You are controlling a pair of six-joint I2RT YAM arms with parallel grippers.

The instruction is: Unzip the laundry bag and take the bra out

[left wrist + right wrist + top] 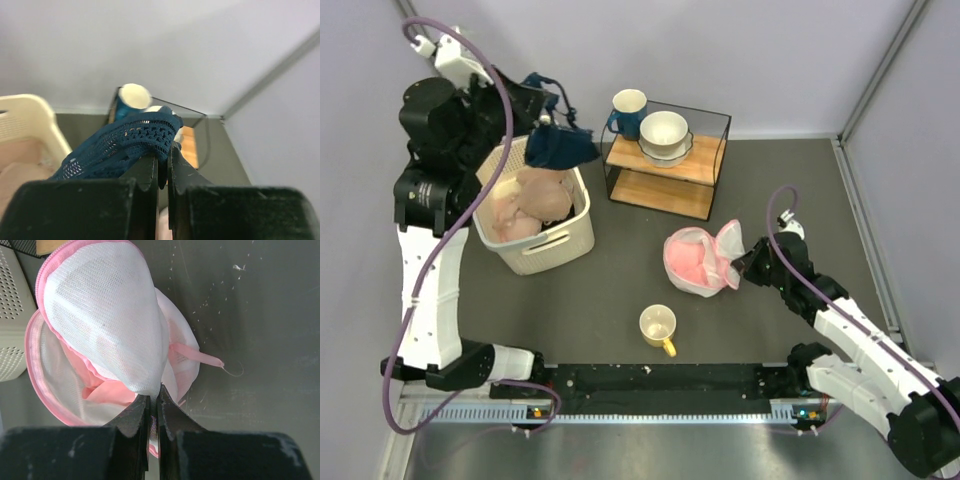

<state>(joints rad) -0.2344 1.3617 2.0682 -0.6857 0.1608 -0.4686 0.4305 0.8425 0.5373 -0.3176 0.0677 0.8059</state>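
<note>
The dark blue lace garment hangs past the basket's rim, so my left gripper needs to move it over the peach-beige cloths (533, 204) (21, 167) next and then lower it.
The laundry bag (705, 262) lies open mid-table, its white mesh lid (100, 315) lifted off the pink zip rim. Bright pink bra fabric (682, 262) shows inside the bag, also in the right wrist view (107, 391). My right gripper (740, 270) is shut on the edge of the mesh lid (154, 399). My left gripper (545, 125) is raised over the cream basket and is shut on a dark blue lace garment (562, 148), which drapes over its fingers (164, 165).
The cream slotted basket (560, 240) at left holds peach-beige cloths. A wire-frame shelf (665, 190) at the back carries a blue mug (627, 110) and a white bowl (665, 135). A yellow mug (658, 327) stands in front of the bag.
</note>
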